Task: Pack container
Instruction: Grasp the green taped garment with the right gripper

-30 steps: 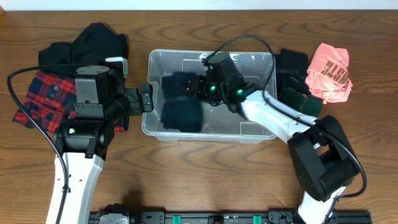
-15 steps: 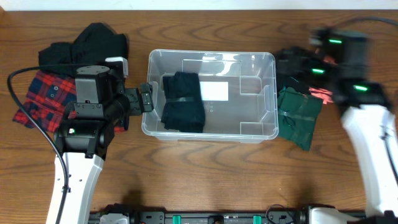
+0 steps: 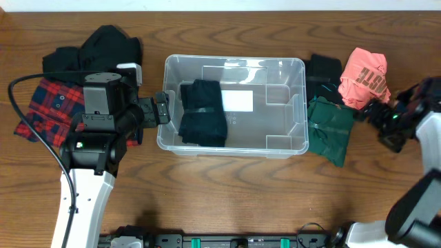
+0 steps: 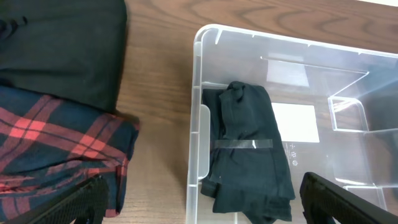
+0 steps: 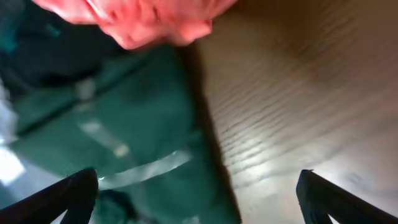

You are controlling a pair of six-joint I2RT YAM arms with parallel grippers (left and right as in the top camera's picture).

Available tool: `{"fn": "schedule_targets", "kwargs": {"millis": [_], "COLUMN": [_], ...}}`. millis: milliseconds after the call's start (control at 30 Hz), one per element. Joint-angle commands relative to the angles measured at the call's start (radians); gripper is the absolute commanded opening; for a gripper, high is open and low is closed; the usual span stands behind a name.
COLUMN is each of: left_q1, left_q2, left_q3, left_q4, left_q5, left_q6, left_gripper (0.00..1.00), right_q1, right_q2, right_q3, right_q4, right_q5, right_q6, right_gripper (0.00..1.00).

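Observation:
Next I should lower my right gripper and shift it to the left in the overhead view onto the green garment's edge [image 3: 347, 133] [image 5: 211, 167], since bare wood beside it leaves a finger room.
The container [image 3: 298, 103], a clear tub, stands mid-table with a white label on its base. A folded dark navy garment [image 3: 203, 114] lies in its left half, also seen in the left wrist view as the navy garment [image 4: 249, 149]. My left gripper [image 3: 160, 110] is open and level with the tub's left wall [image 4: 198, 124], one finger on each side of it in the left wrist view [image 4: 202, 208]. My right gripper [image 3: 377, 116] is open and empty, right of a folded green garment [image 3: 331, 127]. The blurred right wrist view shows that gripper [image 5: 199, 199] over the green garment's edge [image 5: 124, 143] and bare wood.
A coral-pink garment [image 3: 365, 77] and a black one [image 3: 324, 67] lie right of the tub. A black garment [image 3: 96, 49] and a red plaid shirt [image 3: 38, 114] lie on the left, under my left arm. Wood table all round.
My right arm has left the tub, leaving the navy garment inside, and swung out to the far right beside the green garment. Its jaws have opened wide. The left arm is unchanged.

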Motion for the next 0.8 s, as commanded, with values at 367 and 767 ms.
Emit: {"fn": "schedule_targets", "kwargs": {"millis": [367,767], "left_q1": [0.005,0.005], "left_q2": [0.0,0.0], "left_q3": [0.012,0.012], "left_q4": [-0.003,-0.003], "left_q5": [-0.011,-0.011], "left_q6": [0.009,0.009], "left_gripper": [0.98,0.98], "right_q1": [0.052,0.048], "right_q2": [0.074,-0.056], "right_q3": [-0.295,-0.228], "right_q4": [0.388,0.277], "right_q5": [-0.234,-0.22], "right_q6": [-0.07,-0.062], "right_gripper": [0.72,0.11]}}
